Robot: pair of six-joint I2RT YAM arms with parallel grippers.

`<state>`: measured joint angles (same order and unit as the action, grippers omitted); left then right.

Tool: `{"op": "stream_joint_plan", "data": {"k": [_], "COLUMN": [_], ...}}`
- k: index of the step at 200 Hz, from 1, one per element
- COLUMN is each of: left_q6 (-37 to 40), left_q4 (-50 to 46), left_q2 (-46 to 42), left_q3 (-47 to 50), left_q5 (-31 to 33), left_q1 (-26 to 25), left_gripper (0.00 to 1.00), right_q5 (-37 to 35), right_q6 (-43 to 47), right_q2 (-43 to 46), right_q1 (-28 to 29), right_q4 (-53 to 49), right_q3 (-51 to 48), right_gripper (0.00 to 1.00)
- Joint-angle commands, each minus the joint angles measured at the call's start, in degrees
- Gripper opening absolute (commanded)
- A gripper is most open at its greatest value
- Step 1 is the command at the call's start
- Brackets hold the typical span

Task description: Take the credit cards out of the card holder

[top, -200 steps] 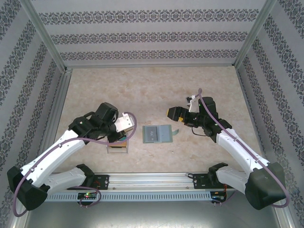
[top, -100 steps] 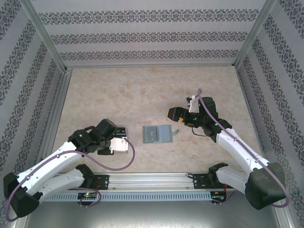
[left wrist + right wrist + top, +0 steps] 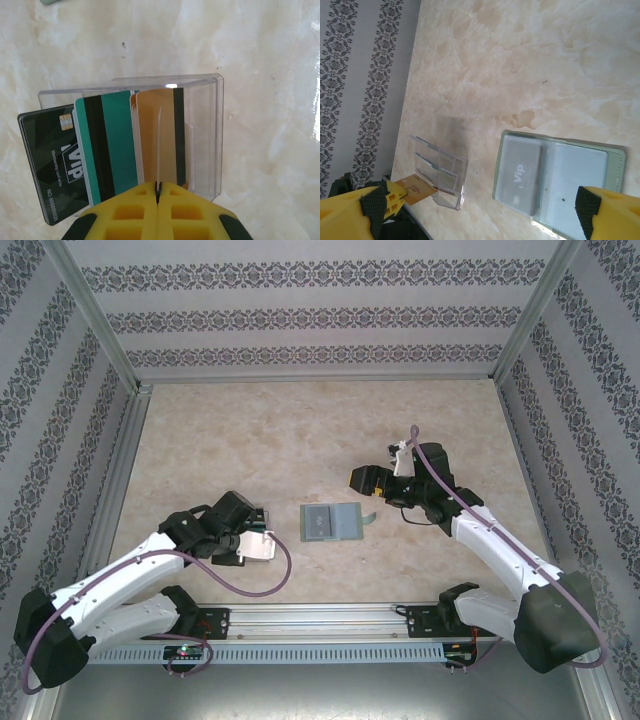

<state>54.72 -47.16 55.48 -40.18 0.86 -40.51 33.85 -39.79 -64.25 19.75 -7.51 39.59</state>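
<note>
The gold card goes down in my left gripper toward the tray's empty end next, beside the gold-orange card.
The card holder (image 3: 345, 523) lies open and flat at mid-table, sage green, with a small tab on its right edge. A grey VIP card (image 3: 520, 172) sits in the left leaf of the card holder (image 3: 577, 185). My left gripper (image 3: 158, 189) is shut on the edge of a gold card (image 3: 418, 189) and holds it at the near end of a clear plastic tray (image 3: 205, 140). From above, the left gripper (image 3: 258, 541) is left of the holder. My right gripper (image 3: 362, 480) hovers open just beyond the holder's right side, with nothing between its fingers (image 3: 600, 210).
The clear tray (image 3: 451, 176) holds a black VIP card (image 3: 47, 160), a green card (image 3: 112, 145) and a gold-orange card (image 3: 147, 125), staggered. Patterned walls and metal rails bound the marbled table (image 3: 300, 430) on three sides.
My left arm has swung toward the near edge and brought the gold card above the clear tray. The right arm has barely shifted and the card holder has not moved.
</note>
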Motion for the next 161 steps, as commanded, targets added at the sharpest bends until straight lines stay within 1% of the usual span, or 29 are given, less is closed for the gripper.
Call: {"op": "stream_joint_plan", "data": {"k": [1,54,109,161], "left_q6": [-0.53,-4.33,-6.41,-9.20], "left_q4": [2.22,4.28,6.11,8.54], "left_q2": [0.34,1.15,1.33,2.38], "left_q3": [0.43,1.75,4.38,5.20], "left_q5": [-1.61,-2.18,0.40,0.50], "left_q1": [-0.62,-0.62,-0.62,-0.63], "left_gripper": [0.00,0.00,0.00,0.00], "right_q5": [-0.54,-0.38,-0.18,-0.01], "right_q6": [1.47,1.27,1.08,0.51], "right_q2": [-0.18,-0.44,-0.53,-0.53], "right_q1": [0.64,0.69,0.82,1.17], "right_q4": [0.34,0.95,1.65,2.63], "right_q3": [1.01,0.40,0.18,-0.92], "right_gripper": [0.98,0.98,0.98,0.98]}}
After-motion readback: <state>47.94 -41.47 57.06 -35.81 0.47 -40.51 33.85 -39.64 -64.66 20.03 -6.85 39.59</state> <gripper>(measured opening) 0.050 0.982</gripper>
